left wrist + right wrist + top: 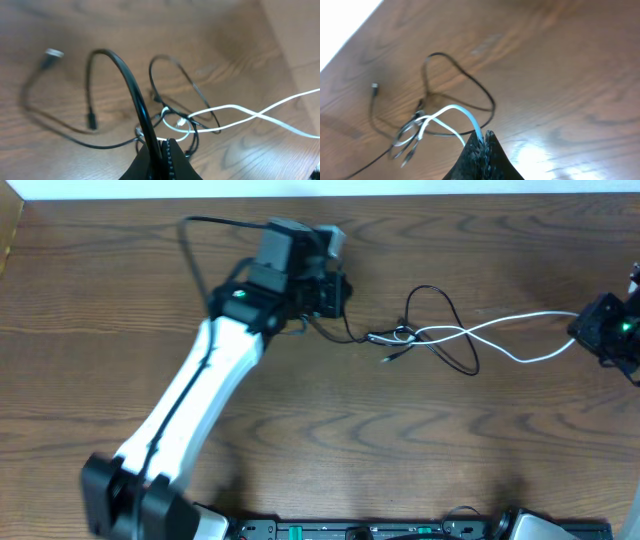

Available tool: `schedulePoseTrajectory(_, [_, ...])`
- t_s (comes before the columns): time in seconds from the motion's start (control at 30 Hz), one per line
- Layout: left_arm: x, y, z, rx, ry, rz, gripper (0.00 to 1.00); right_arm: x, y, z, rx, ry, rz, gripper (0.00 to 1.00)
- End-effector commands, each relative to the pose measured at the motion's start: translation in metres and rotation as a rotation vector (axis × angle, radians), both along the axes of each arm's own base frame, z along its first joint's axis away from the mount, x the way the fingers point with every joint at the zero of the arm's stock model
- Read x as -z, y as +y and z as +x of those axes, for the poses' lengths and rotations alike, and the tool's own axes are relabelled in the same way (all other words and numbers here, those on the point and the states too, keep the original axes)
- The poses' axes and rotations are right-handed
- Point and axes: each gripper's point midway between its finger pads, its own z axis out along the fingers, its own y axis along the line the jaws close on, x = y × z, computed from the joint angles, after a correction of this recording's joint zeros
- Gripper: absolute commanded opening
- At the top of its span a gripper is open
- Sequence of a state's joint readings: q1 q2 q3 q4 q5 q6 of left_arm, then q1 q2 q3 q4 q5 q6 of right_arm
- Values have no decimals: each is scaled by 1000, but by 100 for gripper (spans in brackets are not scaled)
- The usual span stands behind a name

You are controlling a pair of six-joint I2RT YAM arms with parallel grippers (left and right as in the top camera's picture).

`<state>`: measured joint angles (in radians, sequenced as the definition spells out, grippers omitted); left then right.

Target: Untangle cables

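My right gripper will next pull slightly away from the knot point(417, 122), to the right in the overhead view, to tug the white cable still caught there, then let it go.
A thin black cable point(446, 320) and a thin white cable point(500, 330) lie crossed and knotted together point(400, 335) on the wooden table point(320, 440). My left gripper point(335, 295) sits at the left end of the tangle, shut on the black cable point(131, 82), which arches up from its jaws point(162, 150). My right gripper point(595, 330) is at the table's right edge, shut on the white cable point(462, 112), which runs from its jaws point(482, 142) back to the knot point(417, 122). Small plug ends point(52, 54) lie loose near the knot.
The left arm's white link point(200, 390) stretches diagonally from the front left. A thicker black arm wire point(200, 240) loops at the back left. A black base rail point(400, 530) runs along the front edge.
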<state>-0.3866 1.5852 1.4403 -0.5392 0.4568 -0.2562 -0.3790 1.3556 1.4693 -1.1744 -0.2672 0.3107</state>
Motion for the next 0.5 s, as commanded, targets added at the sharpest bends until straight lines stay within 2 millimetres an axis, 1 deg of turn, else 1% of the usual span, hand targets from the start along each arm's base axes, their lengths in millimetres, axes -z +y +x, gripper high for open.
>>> schedulePoseTrajectory(0.0, [-47, 25, -1, -48, -120, -22, 8, 18, -29, -2, 74, 90, -78, 1])
schedulePoseTrajectory(0.13, [-77, 58, 0, -126, -187, -45, 7, 43, -48, -2, 112, 187, -93, 1])
schedulePoseTrajectory(0.23, [-90, 85, 3, -192, -221, -49, 7, 61, -58, -1, 133, 239, -71, 1])
schedulePoseTrajectory(0.3, [-96, 107, 7, -250, -235, -50, 8, 73, -66, -1, 144, 274, -54, 2])
schedulePoseTrajectory(0.33, [-99, 119, 8, -282, -239, -49, 7, 79, -68, -1, 133, 286, -44, 7])
schedulePoseTrajectory(0.47, [-103, 162, 13, -387, -249, -39, 7, 98, -77, -2, 114, 327, -7, 35])
